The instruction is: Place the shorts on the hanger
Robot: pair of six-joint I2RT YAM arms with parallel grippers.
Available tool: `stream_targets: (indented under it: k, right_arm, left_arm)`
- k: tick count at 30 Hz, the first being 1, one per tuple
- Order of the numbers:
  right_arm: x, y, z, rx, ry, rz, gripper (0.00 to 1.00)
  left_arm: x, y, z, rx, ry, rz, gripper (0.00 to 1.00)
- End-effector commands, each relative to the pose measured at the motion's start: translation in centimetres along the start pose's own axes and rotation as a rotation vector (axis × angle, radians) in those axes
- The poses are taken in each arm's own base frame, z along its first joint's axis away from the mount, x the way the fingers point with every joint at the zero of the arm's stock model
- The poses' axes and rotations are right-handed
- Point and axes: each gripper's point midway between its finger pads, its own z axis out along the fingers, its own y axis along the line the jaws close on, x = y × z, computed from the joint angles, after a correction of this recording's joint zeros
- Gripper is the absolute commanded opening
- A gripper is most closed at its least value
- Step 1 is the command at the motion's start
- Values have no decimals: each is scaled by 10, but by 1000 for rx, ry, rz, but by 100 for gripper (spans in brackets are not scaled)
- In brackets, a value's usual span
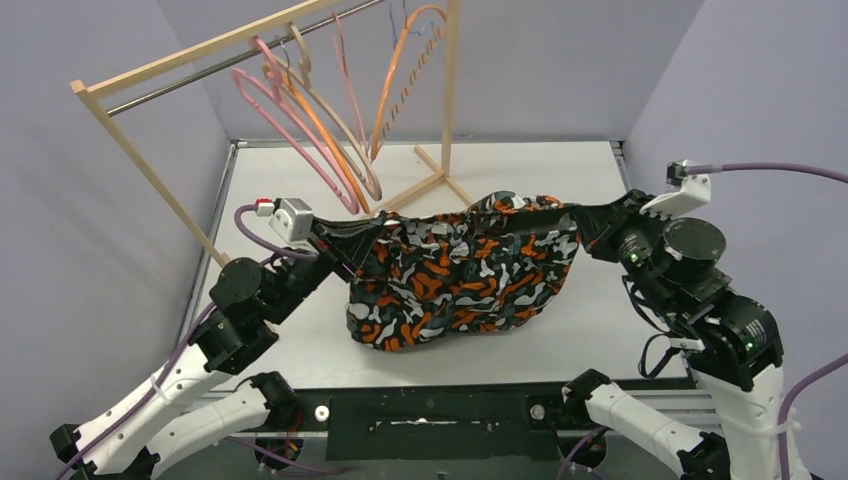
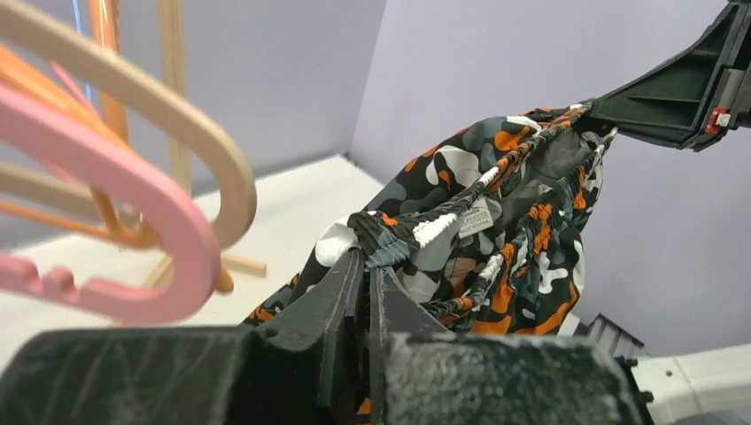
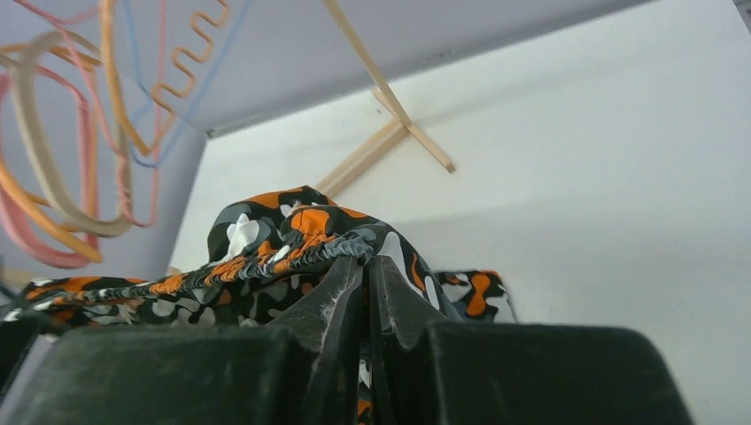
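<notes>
My right gripper needs to move down next toward the drooping legs of the shorts and release the stretched waistband. The legs lie below the gripper and to its left in the top view.
The camouflage shorts (image 1: 450, 275) hang stretched by the waistband between my two grippers, above the table, with the legs drooping to the tabletop. My left gripper (image 1: 335, 232) is shut on the left end of the waistband (image 2: 398, 239). My right gripper (image 1: 585, 222) is shut on the right end (image 3: 354, 248). The right gripper also shows in the left wrist view (image 2: 673, 97). The thick pink hanger (image 1: 300, 150) hangs on the rack behind and to the left of the shorts. It shows close to the left gripper in the left wrist view (image 2: 159, 208) and at the far left of the right wrist view (image 3: 44, 258).
A wooden rack (image 1: 200, 50) stands at the back left, its foot (image 1: 440, 180) just behind the shorts. A tan wooden hanger (image 2: 204, 133), orange hangers (image 1: 400, 80) and a thin pink wire hanger (image 1: 345, 70) hang on it. Purple walls enclose the white table (image 1: 600, 320).
</notes>
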Motion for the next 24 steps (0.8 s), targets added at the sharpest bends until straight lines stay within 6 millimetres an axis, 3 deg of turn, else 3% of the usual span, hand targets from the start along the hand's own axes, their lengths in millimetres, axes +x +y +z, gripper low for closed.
stream_targets:
  k: [1, 7, 11, 17, 24]
  right_arm:
    - [42, -39, 13, 168, 111, -70, 0]
    - [104, -64, 32, 243, 279, -125, 0]
    - [120, -66, 49, 254, 318, -151, 0]
    - [127, -59, 62, 219, 345, -176, 13]
    - [149, -30, 63, -45, 411, -285, 35]
  left_arm:
    - [19, 20, -19, -118, 92, -53, 0]
    - [78, 42, -40, -209, 208, -111, 0]
    - [104, 52, -49, -247, 248, -129, 0]
    - [115, 57, -52, -267, 288, -115, 0]
    - [110, 43, -46, -177, 293, -83, 0]
